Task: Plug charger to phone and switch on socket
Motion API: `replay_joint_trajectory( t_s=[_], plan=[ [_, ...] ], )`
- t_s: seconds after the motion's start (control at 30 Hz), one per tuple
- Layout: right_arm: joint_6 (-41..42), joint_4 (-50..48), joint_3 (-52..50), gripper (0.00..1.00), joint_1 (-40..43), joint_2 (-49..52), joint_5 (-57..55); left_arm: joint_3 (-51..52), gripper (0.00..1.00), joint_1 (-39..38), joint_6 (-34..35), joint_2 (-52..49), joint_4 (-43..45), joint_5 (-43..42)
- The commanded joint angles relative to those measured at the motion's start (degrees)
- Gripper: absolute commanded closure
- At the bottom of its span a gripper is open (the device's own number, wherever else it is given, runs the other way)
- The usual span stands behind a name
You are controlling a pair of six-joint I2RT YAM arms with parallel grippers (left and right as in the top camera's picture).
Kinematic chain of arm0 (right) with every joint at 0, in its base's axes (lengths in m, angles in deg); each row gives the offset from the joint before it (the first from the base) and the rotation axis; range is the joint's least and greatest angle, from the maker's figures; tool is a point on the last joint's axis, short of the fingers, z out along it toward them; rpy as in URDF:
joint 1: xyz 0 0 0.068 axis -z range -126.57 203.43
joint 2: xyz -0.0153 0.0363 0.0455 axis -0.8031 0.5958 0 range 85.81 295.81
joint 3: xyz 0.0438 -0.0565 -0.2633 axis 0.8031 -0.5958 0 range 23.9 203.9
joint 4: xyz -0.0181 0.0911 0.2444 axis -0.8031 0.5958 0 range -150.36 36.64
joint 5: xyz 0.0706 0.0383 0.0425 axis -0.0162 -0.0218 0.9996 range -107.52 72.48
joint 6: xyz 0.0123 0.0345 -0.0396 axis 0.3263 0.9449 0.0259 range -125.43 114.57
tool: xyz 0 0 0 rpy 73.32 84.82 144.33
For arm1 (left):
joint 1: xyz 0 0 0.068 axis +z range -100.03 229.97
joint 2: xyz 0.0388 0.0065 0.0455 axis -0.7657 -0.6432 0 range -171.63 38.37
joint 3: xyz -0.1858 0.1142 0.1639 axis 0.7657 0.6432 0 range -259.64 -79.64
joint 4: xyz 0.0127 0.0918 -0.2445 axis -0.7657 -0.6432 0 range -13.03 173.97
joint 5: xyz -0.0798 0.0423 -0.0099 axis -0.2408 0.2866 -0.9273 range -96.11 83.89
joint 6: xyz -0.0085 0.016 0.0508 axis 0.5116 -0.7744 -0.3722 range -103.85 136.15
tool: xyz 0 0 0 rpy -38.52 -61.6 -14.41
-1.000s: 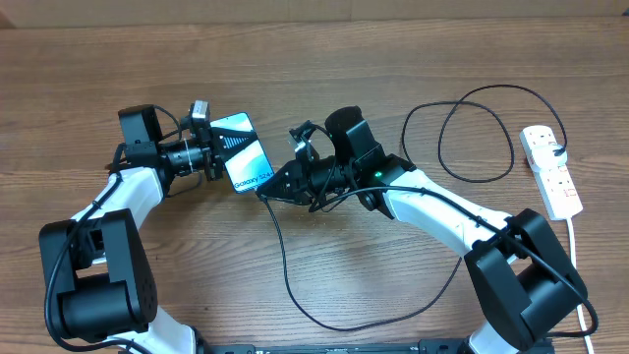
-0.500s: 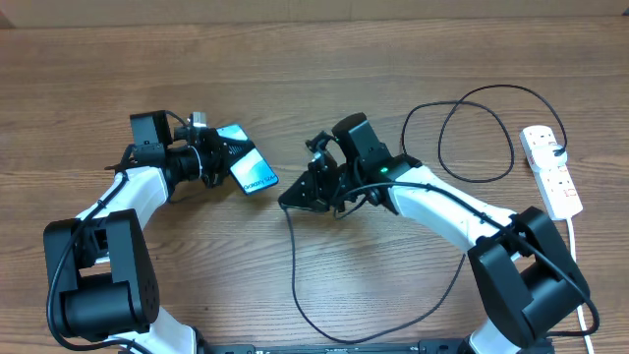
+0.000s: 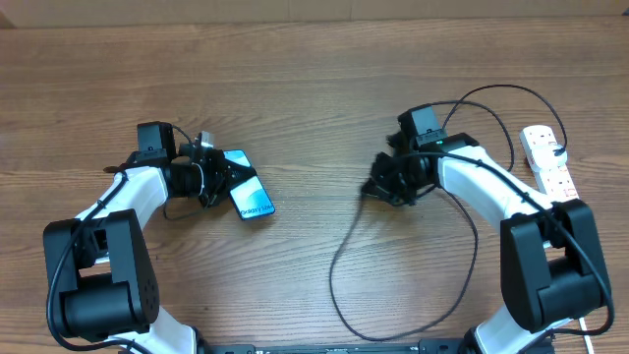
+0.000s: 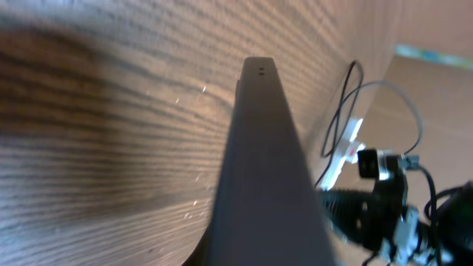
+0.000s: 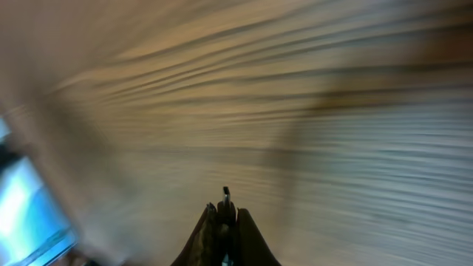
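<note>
My right gripper turns to face down next and lowers to the bare wooden table to release the connector tip, since open table lies below it.
The phone (image 3: 249, 190), its blue-teal screen showing, is tilted at the left of the table with my left gripper (image 3: 218, 179) shut on its near end. In the left wrist view the phone (image 4: 260, 162) is a dark slab running away from the camera. My right gripper (image 3: 377, 187) is right of centre, well apart from the phone, shut on the connector tip (image 5: 225, 198) of the charger (image 3: 339, 270). The thin black cable loops down across the table and back up to the socket (image 3: 550, 173), a white strip at the right edge.
The charger's slack forms a big loop near the front (image 3: 413, 320) and a second loop at the back right (image 3: 482, 133). The socket's white cord (image 3: 580, 265) runs down the right side. Bare wooden table (image 3: 314, 88) lies between and behind the arms.
My right gripper has pulled away to the right with the connector tip, from beside the phone's short edge to well clear of it. The left gripper has shifted and tilted the phone slightly.
</note>
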Motion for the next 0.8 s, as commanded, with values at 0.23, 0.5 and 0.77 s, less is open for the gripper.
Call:
replay_joint_trajectory(
  t_s=[0.23,0.5,0.77],
  plan=[
    [-1.9,5.9,0.5,0.96,-0.6,-0.2,-27.2,-0.3,0.96,-0.1,-6.4,1.8,-3.9,6.3],
    [-1.4,2.6,-3.3,0.96,-2.5,-0.2,-29.2,-0.3,0.96,-1.1,-6.4,1.8,-4.2,6.2],
    [-1.5,3.3,-4.2,0.81,-3.0,-0.2,-30.5,-0.3,0.96,-3.5,-6.4,1.8,-3.6,6.3]
  ],
)
